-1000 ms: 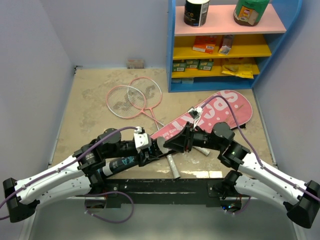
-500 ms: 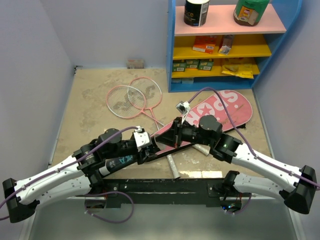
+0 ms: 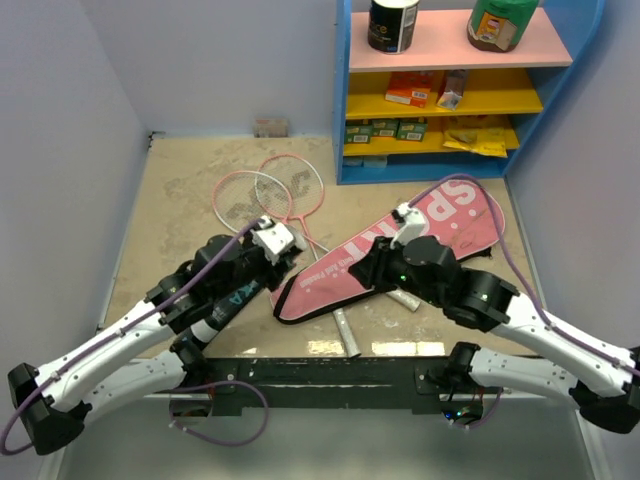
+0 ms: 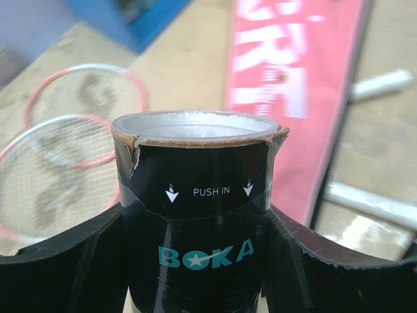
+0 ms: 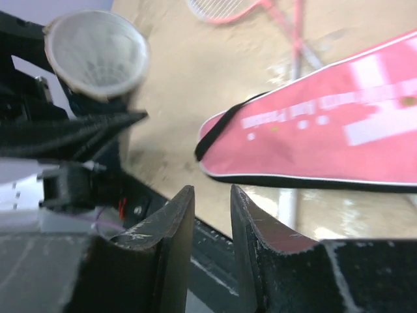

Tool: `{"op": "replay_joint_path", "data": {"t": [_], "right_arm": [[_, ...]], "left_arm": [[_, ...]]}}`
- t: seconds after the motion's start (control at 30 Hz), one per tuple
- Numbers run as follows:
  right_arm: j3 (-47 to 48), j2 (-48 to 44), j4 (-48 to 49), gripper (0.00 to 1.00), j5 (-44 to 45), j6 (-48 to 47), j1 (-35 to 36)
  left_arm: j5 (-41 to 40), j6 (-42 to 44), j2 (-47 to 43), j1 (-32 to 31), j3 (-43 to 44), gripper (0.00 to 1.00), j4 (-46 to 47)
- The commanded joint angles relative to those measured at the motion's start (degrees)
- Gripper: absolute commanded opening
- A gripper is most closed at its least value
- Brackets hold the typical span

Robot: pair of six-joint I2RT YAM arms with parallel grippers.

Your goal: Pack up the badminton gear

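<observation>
My left gripper should next swing outward and down to the wall-side tabletop, which is below it and to its left in the top view, because that tabletop is bare.
My left gripper (image 3: 268, 262) is shut on the long black shuttle tube (image 4: 195, 163), lettered BOKA. Its fingers (image 4: 85, 254) clamp both sides below the open mouth. From above, the tube (image 3: 232, 300) lies along the left forearm. In the right wrist view the tube mouth (image 5: 98, 55) shows something white and ribbed inside, perhaps a shuttlecock. My right gripper (image 5: 212, 195) stands open a little and empty, over the near end of the pink SPORT bag (image 3: 420, 235). Two pink-framed rackets (image 3: 248, 203) (image 3: 292, 185) lie crossed behind the bag, with their shafts running under it.
Two white handles (image 3: 346, 330) (image 3: 405, 298) stick out from under the bag's near edge. The blue shelf unit (image 3: 450, 90) with boxes and jars stands at the back right. Grey walls close both sides. The black base rail (image 3: 320, 375) runs along the near edge.
My right gripper has pulled back to the right from the tube mouth, closing and then partly opening. The left arm has swung the tube toward the back and to the left, uncovering the bag's near end.
</observation>
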Motion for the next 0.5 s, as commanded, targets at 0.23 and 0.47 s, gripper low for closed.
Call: {"op": "replay_joint_path", "data": {"t": [0.23,0.47], "right_arm": [[1.57,-12.28,-12.90,0.34,15.76,4.87,0.32],[-3.72,-13.34,-10.61,0.33,10.58,5.93,0.23]], "left_arm": [[-14.14,3.17,19.06,25.66,14.72,0.00,-1.40],[-19.53,1.50,42.51,41.64,25.19,0.00,-0.35]]}}
